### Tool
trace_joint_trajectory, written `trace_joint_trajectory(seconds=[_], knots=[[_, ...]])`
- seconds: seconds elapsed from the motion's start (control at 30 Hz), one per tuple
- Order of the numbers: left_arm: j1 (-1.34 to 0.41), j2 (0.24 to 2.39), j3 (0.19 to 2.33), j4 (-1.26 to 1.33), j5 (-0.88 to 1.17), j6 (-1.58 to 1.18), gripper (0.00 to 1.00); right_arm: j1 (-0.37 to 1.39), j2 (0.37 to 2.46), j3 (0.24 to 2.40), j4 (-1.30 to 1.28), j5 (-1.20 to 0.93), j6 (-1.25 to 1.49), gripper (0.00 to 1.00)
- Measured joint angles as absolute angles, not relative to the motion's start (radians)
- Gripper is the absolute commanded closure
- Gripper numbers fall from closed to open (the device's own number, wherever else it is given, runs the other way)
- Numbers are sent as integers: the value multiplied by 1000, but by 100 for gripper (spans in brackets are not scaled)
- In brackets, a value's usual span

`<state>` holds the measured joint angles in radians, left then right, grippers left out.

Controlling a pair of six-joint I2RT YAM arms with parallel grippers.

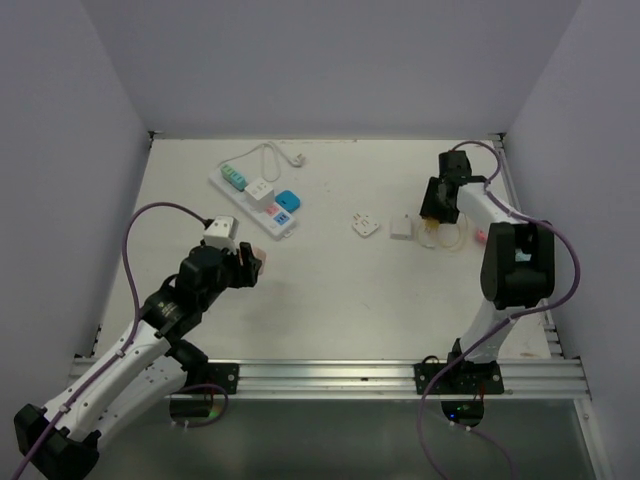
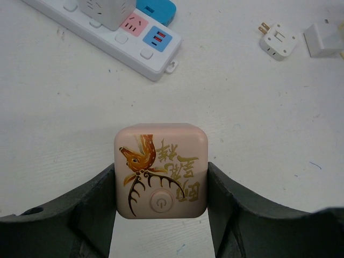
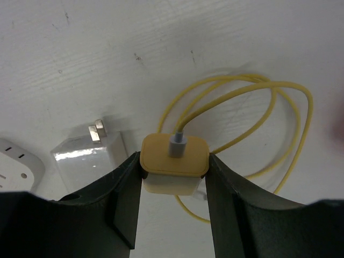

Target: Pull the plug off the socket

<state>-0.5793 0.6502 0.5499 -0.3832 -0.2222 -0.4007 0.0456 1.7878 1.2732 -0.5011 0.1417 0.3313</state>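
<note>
The tabletop beside the power strip is bare below, so my left gripper will swing to the left in the top view next, then go down there to release the pink adapter.
The white power strip [image 1: 255,200] lies at the back left, with pink and blue outlet faces at its near end [image 2: 142,32]. A white cube plug [image 1: 259,189] sits in it, also seen in the left wrist view [image 2: 107,11]. My left gripper [image 1: 252,265] is shut on a pink cube adapter with a deer print [image 2: 161,169], held apart from the strip, nearer to me. My right gripper [image 1: 438,215] is shut on a yellow-topped charger [image 3: 174,156] with a yellow cable [image 3: 269,107] at the right.
A teal adapter [image 1: 233,177] sits at the strip's far end and a blue one [image 1: 289,199] beside it. A white plug [image 1: 366,225] and a white adapter [image 1: 401,228] lie mid-table. The strip's white cord [image 1: 270,152] curls at the back.
</note>
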Motion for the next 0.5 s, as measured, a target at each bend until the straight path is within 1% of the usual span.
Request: trace_joint_trajectory(seconds=[0.1,0.13,0.2,0.23,0.27,0.33,0.37,0.5], knots=[[-575,650,550,-384,-221,-401,100,46,1864,1318,-533,110,323,73],[-574,650,550,-383,-221,-401,100,46,1885,1330,-541,108,320,61],[-569,651,550,-384,-221,-401,100,46,1916,1349,-558,102,318,50],[-567,652,550,-384,-221,-401,100,46,1929,1361,-562,100,316,40],[-564,653,550,-383,-220,-401,100,46,1937,1374,-572,94,315,34],[-558,656,550,-384,-220,-401,100,46,1940,1389,-589,86,310,26],[-555,657,550,-384,-220,-401,100,46,1940,1395,-598,86,306,18],[-534,664,550,-384,-218,-401,100,46,1935,1422,-635,85,301,7]])
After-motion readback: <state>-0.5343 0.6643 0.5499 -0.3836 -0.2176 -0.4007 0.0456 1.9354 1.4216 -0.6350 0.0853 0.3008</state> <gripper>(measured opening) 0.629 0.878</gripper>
